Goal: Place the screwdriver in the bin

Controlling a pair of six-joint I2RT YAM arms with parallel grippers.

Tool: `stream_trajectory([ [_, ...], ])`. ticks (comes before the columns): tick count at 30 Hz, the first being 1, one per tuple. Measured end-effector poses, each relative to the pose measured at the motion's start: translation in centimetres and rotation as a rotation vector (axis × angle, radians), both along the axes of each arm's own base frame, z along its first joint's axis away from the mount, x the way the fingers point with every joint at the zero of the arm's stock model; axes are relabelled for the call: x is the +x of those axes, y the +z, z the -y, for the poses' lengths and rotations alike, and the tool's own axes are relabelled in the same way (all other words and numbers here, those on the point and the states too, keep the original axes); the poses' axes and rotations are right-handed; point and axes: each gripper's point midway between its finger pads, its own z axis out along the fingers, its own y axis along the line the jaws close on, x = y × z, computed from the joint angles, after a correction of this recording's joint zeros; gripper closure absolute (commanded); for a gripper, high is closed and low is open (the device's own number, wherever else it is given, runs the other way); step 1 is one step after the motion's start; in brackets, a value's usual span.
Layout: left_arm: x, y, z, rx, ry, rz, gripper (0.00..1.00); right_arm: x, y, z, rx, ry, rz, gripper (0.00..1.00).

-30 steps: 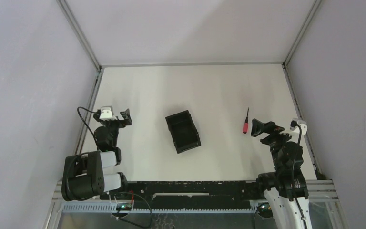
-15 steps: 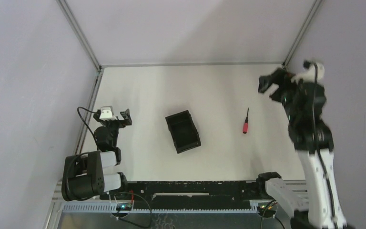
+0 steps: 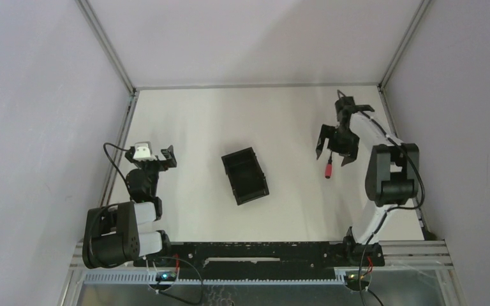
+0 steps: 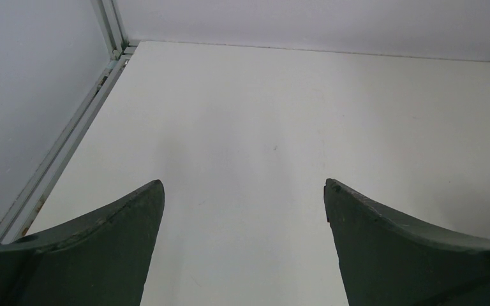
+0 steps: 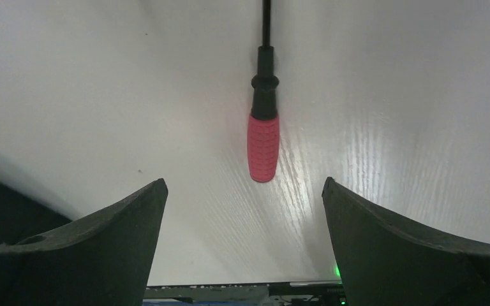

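The screwdriver lies flat on the tabletop below the open fingers, so my right gripper will next move down onto the screwdriver's red handle [image 3: 329,166] [image 5: 264,130] beside its black collar and close.
The screwdriver [image 3: 328,169], with a red handle and thin dark shaft, lies flat on the white table right of centre. In the right wrist view the screwdriver [image 5: 263,145] lies ahead of the fingers, between their lines, handle toward the camera. My right gripper [image 3: 334,155] is open and hangs over the screwdriver, jaws pointing down; in its own view the right gripper [image 5: 242,191] holds nothing. The black bin [image 3: 245,175] sits empty at the table's centre, left of the screwdriver. My left gripper [image 3: 166,155] is open and empty at the left edge; its wrist view [image 4: 242,191] shows only bare table.
Grey walls with metal corner rails [image 3: 105,44] enclose the table on the left, back and right. The right arm's upper link [image 3: 392,172] stands between the screwdriver and the right wall. A black rail [image 3: 255,250] runs along the near edge.
The right arm rose from near the front right, swung up by the back right wall, then came down with its open gripper over the screwdriver. The left arm, screwdriver and bin stayed put.
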Motion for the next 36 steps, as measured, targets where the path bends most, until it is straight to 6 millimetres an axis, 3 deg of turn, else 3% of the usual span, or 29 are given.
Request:
stream_trajectory([
  [4,0.0,0.0,0.0,0.0,0.0,0.0,0.0,0.1,-3.2,-0.6,-0.022,0.026,-0.079,0.11],
  [8,0.0,0.0,0.0,0.0,0.0,0.0,0.0,0.2,-6.5,0.0,-0.065,0.025,-0.131,0.18],
  [9,0.0,0.0,0.0,0.0,0.0,0.0,0.0,0.1,-7.0,0.1,-0.07,0.024,-0.138,0.26],
  [10,0.0,0.0,0.0,0.0,0.0,0.0,0.0,0.2,-7.0,0.1,-0.07,0.024,-0.136,0.42],
  [12,0.0,0.0,0.0,0.0,0.0,0.0,0.0,0.3,-7.0,0.1,-0.073,0.028,-0.129,0.92],
  [13,0.0,0.0,0.0,0.0,0.0,0.0,0.0,0.4,-7.0,0.2,-0.08,0.033,-0.125,1.0],
  [22,0.0,0.0,0.0,0.0,0.0,0.0,0.0,-0.2,-5.9,0.8,-0.141,0.139,-0.122,1.0],
  [25,0.0,0.0,0.0,0.0,0.0,0.0,0.0,-1.1,-3.6,1.0,-0.148,0.158,-0.139,1.0],
  [32,0.0,0.0,0.0,0.0,0.0,0.0,0.0,-2.5,4.4,1.1,-0.163,0.156,-0.131,1.0],
  [36,0.0,0.0,0.0,0.0,0.0,0.0,0.0,-3.4,6.3,0.6,-0.166,0.156,-0.143,1.0],
])
